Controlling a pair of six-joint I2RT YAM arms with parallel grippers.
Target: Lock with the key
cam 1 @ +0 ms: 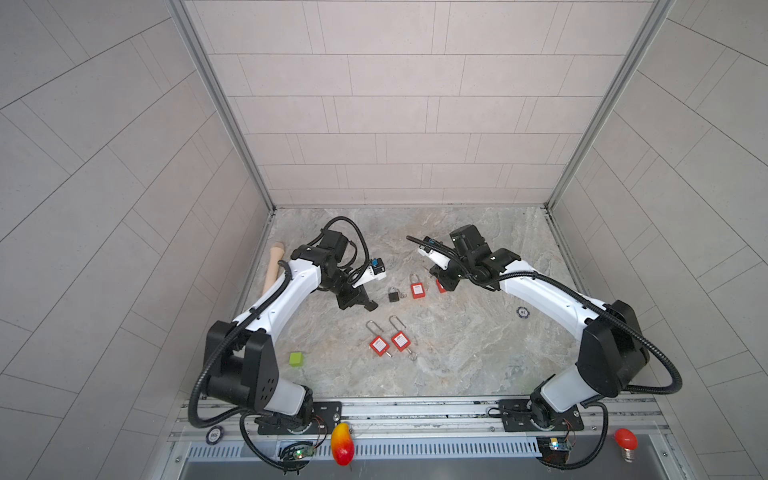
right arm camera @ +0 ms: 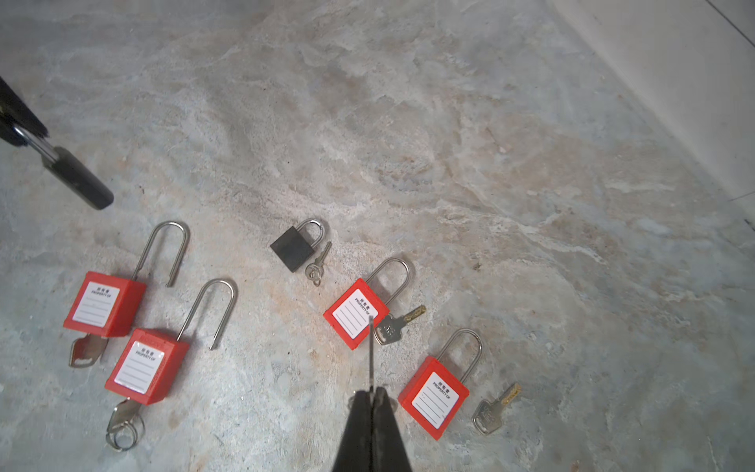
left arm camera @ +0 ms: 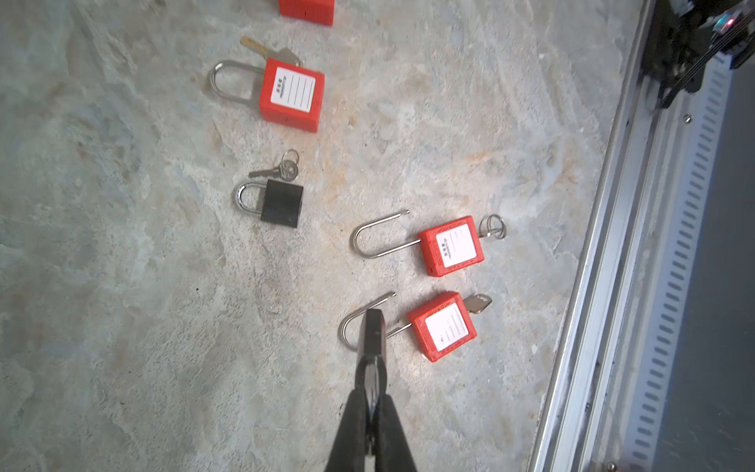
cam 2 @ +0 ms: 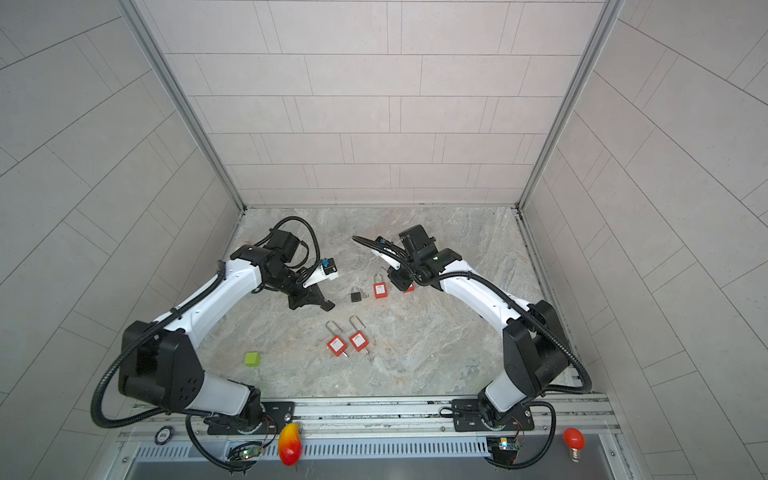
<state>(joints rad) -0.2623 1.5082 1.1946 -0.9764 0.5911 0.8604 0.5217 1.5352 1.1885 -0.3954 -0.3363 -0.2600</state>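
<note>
The spot beside the other black padlock is empty, so my left gripper will put the padlock it is holding down there on the bare stone [cam 1: 379,296] [left arm camera: 273,272] and let go of the silver shackle.
My left gripper [left arm camera: 371,367] is shut on the silver shackle of a small black padlock [left arm camera: 375,327]; the lock's body sticks out past the fingertips. The right wrist view shows that held padlock [right arm camera: 79,180] hanging above the table. My right gripper [right arm camera: 371,392] is shut on a thin key [right arm camera: 371,351], seen edge-on, pointing away from the jaws. In both top views the left gripper [cam 1: 361,302] hovers left of centre and the right gripper [cam 1: 441,282] right of centre, well apart.
On the stone table lie another black padlock [cam 1: 393,294] with its small key, a closed red padlock [cam 1: 417,286], a second red one [right arm camera: 433,398] with a loose key, and two open long-shackle red padlocks [cam 1: 379,344] [cam 1: 401,341]. A green cube [cam 1: 296,359] sits front left.
</note>
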